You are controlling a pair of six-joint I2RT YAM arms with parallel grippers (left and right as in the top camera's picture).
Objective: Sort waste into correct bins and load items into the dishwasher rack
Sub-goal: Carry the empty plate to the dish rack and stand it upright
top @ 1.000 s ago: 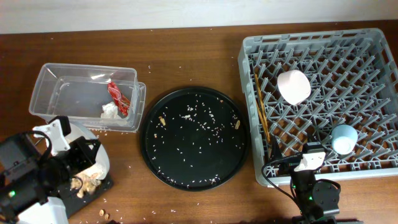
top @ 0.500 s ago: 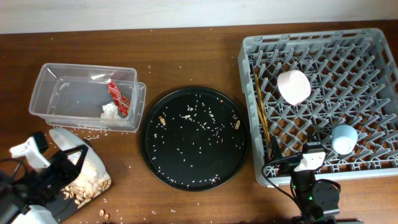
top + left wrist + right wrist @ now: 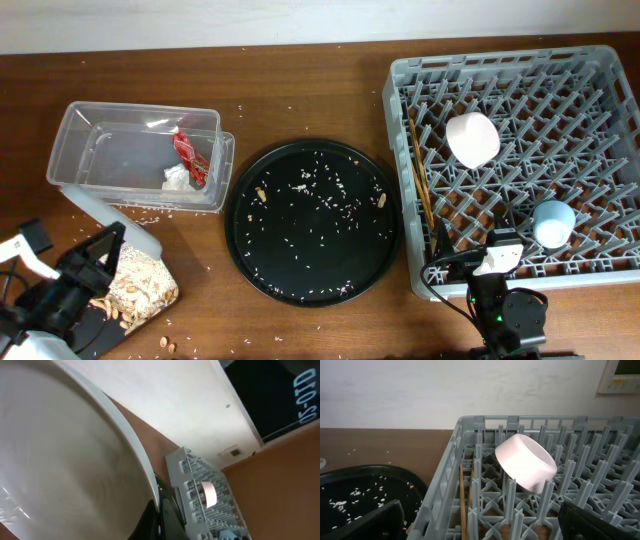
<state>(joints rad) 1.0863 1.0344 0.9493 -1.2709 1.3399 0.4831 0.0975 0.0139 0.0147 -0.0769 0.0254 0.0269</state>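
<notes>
My left gripper will carry the plate outward next and then down into the rack (image 3: 221,501) beside the bowl, since the scraps lie in a heap on the flat tray.
My left gripper (image 3: 98,256) is shut on the rim of the round pale plate (image 3: 112,220) and holds it steeply tilted at the front left. In the left wrist view the plate (image 3: 65,460) fills the left part of the frame and the jaws (image 3: 160,515) pinch its edge. Beige rice and peanut scraps (image 3: 140,285) lie heaped on the flat black tray (image 3: 112,338) below the plate. The red-and-white wrapper (image 3: 188,158) lies in the clear tub (image 3: 110,150). The grey rack (image 3: 600,120) holds the white bowl (image 3: 472,139), the blue cup (image 3: 553,223) and the chopsticks (image 3: 421,180). My right gripper (image 3: 497,258) is open and empty by the rack's front edge.
The large round black tray (image 3: 312,270) with scattered rice grains sits mid-table. Loose rice lies on the wood near the tub. The right wrist view shows the open right jaws (image 3: 485,525), the bowl (image 3: 526,462), the chopsticks (image 3: 461,505) and the rack wall (image 3: 440,490).
My left arm has pulled back to the left and tipped the plate steeper. The scraps have slid off the plate into a heap on the flat black tray. The right arm has not moved.
</notes>
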